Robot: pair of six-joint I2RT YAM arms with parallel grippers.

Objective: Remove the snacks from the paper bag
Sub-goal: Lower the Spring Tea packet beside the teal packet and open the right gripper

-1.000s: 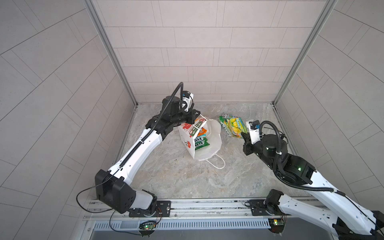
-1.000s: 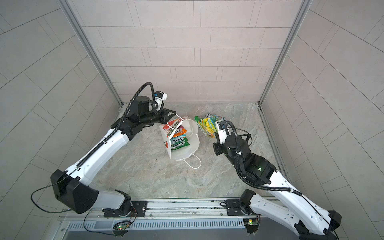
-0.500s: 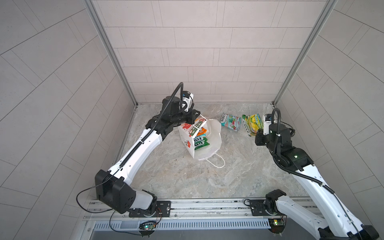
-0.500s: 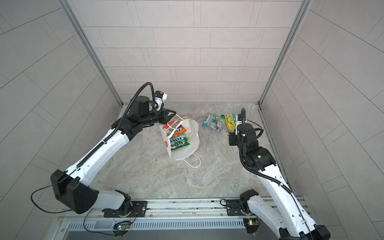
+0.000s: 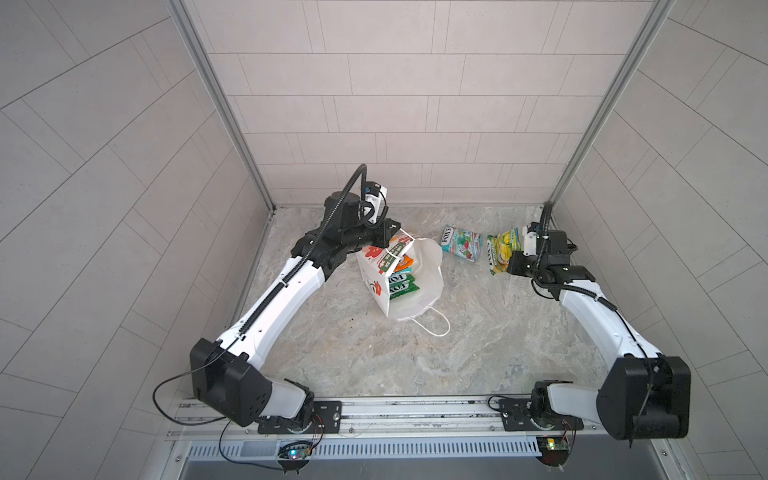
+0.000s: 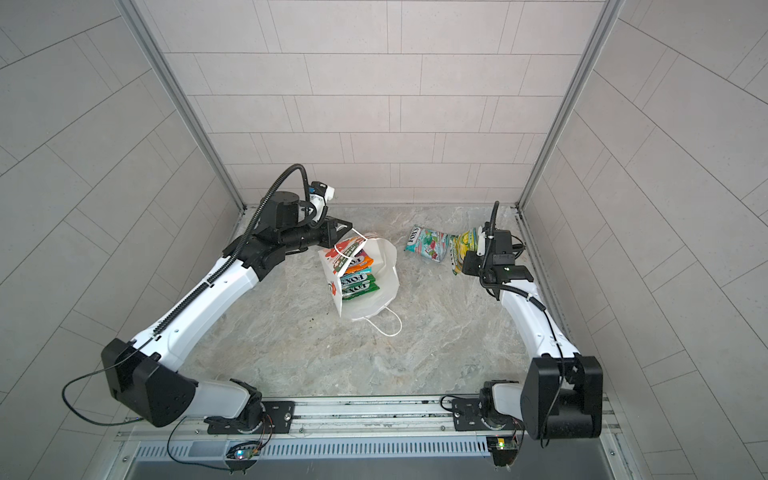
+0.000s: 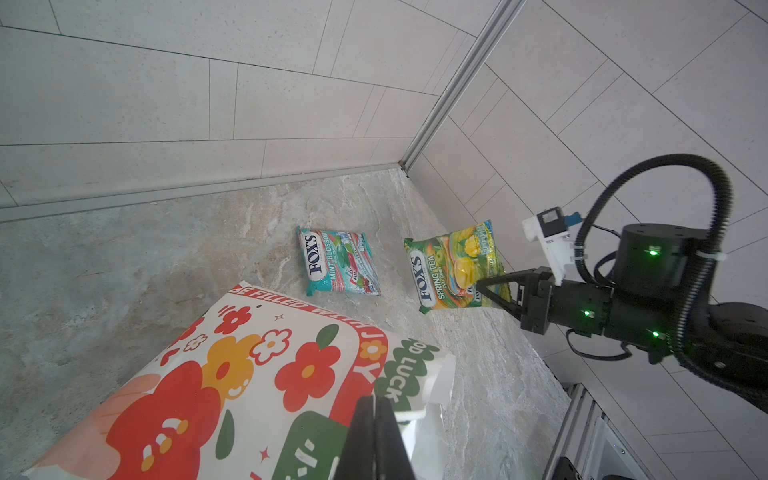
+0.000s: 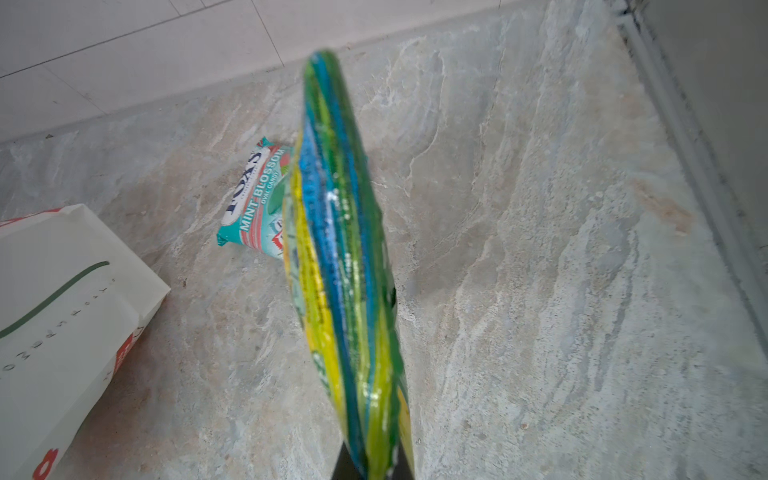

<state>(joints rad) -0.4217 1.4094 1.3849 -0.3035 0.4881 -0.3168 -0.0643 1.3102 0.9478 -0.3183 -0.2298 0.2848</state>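
Note:
The green-yellow packet in my right gripper should go down next onto the bare floor (image 8: 414, 232) beside the teal packet, a clear spot below it outside the bag. I should let go of it there.
The white paper bag (image 5: 419, 270) with red flowers leans open at mid floor. My left gripper (image 5: 390, 237) is shut on its raised rim by the cord handle, seen close up in the left wrist view (image 7: 376, 411). Inside the bag lie an orange packet (image 5: 405, 261) and green packets (image 5: 401, 286) of the snacks. A teal packet (image 5: 461, 245) lies flat on the floor to the right of the bag. My right gripper (image 5: 513, 264) is shut on a green-yellow packet (image 5: 500, 251), held edge-up above the floor (image 8: 345, 270), just right of the teal packet (image 8: 257, 199).
The bag's loose cord handle (image 5: 432, 328) trails on the floor toward the front. Tiled walls close in the marble floor on three sides, and the right wall (image 5: 590, 232) stands close behind my right gripper. A metal rail (image 5: 415, 409) runs along the front edge.
My right gripper has swung right, away from the bag's mouth toward the right wall, carrying the green-yellow packet and uncovering the teal packet. The left arm and the bag have not moved.

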